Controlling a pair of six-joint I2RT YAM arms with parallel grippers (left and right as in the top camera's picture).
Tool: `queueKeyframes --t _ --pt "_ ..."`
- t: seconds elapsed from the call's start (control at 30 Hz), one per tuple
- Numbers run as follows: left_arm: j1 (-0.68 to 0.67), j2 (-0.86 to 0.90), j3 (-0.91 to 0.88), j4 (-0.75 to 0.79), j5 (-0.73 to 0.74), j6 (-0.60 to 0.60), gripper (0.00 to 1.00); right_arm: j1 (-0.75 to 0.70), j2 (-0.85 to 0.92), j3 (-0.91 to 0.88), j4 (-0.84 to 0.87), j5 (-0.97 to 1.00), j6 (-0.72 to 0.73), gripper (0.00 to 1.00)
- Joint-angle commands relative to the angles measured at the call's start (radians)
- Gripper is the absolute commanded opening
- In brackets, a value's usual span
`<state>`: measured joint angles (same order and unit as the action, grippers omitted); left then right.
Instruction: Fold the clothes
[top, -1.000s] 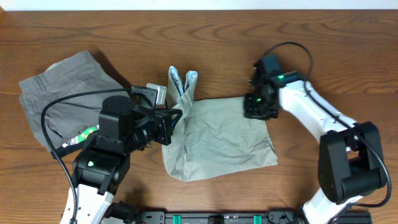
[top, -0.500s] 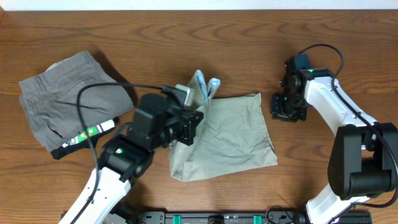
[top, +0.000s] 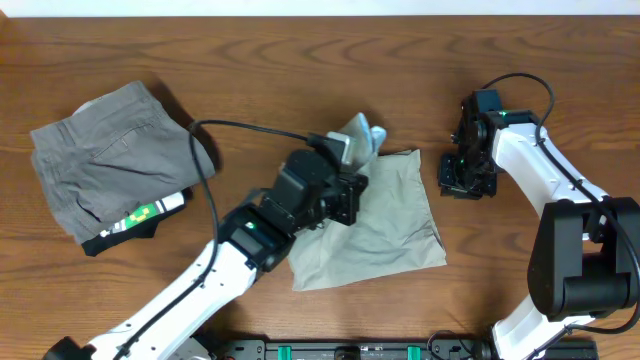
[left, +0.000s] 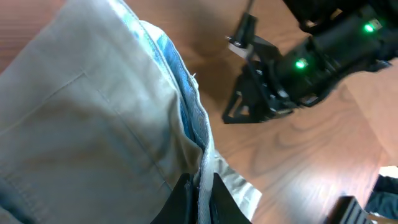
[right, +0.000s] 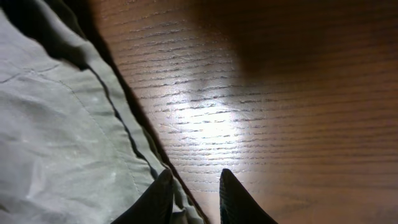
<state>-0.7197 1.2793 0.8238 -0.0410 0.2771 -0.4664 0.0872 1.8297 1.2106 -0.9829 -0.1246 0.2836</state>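
Observation:
The left gripper carries the raised waistband toward the clothes' edge by my right gripper next, since the lower layer there is uncovered.
The pale khaki clothes (top: 395, 225) lie wrinkled at the middle of the table, partly doubled over. My left gripper (top: 352, 180) is shut on their waistband and holds it raised above the cloth, with the blue-white striped lining (top: 366, 134) sticking up. The left wrist view shows the clothes (left: 87, 118) hanging from the left gripper (left: 201, 193), with the lining (left: 186, 106) running along the pinched edge. My right gripper (top: 463, 182) hovers low just right of the clothes. In its own view the right gripper (right: 194, 194) stands open and empty, the clothes' hem (right: 118, 99) beside its left finger (right: 158, 199).
Darker grey folded shorts (top: 105, 170) with a black waistband lie at the far left. The left arm (top: 240, 250) stretches diagonally across the table's front. The right arm (left: 311, 62) shows with green lights in the left wrist view. Bare wood (right: 280, 93) lies right of the clothes.
My left gripper has carried the waistband to the right across the clothes, folding them over. The right gripper let the cloth go, drew off to the right, and now hardly moves.

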Motion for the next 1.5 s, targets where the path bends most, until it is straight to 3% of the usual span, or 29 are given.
queueKeyframes --t 0.0,0.27,0.67,1.13,1.47 --pt "-0.038 0.017 0.029 0.029 -0.029 -0.039 0.06 0.012 -0.01 -0.003 -0.001 0.005 -0.012 0.24" --pt "-0.079 0.021 0.029 0.117 -0.036 -0.044 0.06 0.042 -0.009 -0.008 0.006 0.005 -0.012 0.26" --pt "-0.079 0.021 0.029 0.118 -0.034 -0.044 0.06 0.061 0.005 -0.067 0.065 0.001 -0.011 0.27" --pt "-0.082 0.021 0.029 0.157 0.082 -0.047 0.06 0.117 0.005 -0.195 0.212 0.0 0.053 0.25" --pt "-0.163 0.021 0.029 0.213 0.039 -0.052 0.06 0.142 0.005 -0.22 0.251 -0.004 0.08 0.24"
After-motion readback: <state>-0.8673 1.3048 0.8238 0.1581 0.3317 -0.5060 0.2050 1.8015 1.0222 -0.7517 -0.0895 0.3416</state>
